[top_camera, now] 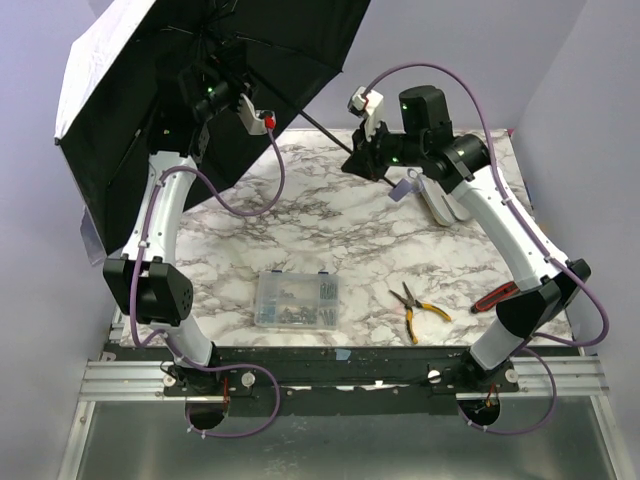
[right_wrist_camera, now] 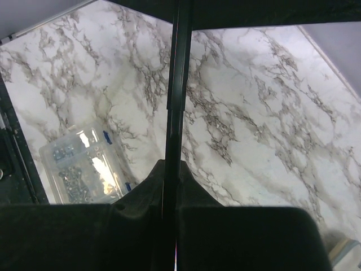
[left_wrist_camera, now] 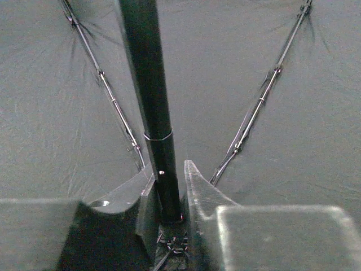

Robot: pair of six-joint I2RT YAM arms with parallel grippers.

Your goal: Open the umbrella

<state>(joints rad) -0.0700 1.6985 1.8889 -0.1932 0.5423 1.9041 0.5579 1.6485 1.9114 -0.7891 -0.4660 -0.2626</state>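
Note:
The open umbrella's stem will next go down and back in my right gripper, onto bare marble by the plastic box's far corner, and my gripper will let go of it there.
The umbrella (top_camera: 150, 70) stands open at the far left above the table, its black underside facing me and its pale outer side showing along the left rim. Its thin black shaft (top_camera: 322, 130) runs from the canopy down to the right. My left gripper (top_camera: 215, 95) is shut on the shaft (left_wrist_camera: 149, 84) up under the canopy, close to the ribs (left_wrist_camera: 259, 101); in the left wrist view the gripper (left_wrist_camera: 169, 172) clamps the shaft from both sides. My right gripper (top_camera: 362, 160) is shut on the shaft's lower end, and the right wrist view shows the gripper (right_wrist_camera: 172, 166) closed round the shaft (right_wrist_camera: 177, 84).
On the marble table (top_camera: 300, 220) lie a clear plastic box of screws (top_camera: 297, 299) at the front middle, also in the right wrist view (right_wrist_camera: 84, 166), yellow-handled pliers (top_camera: 418, 308), a red-handled tool (top_camera: 495, 296) and the cream sleeve (top_camera: 440, 200) at the right. Lilac walls close off the back.

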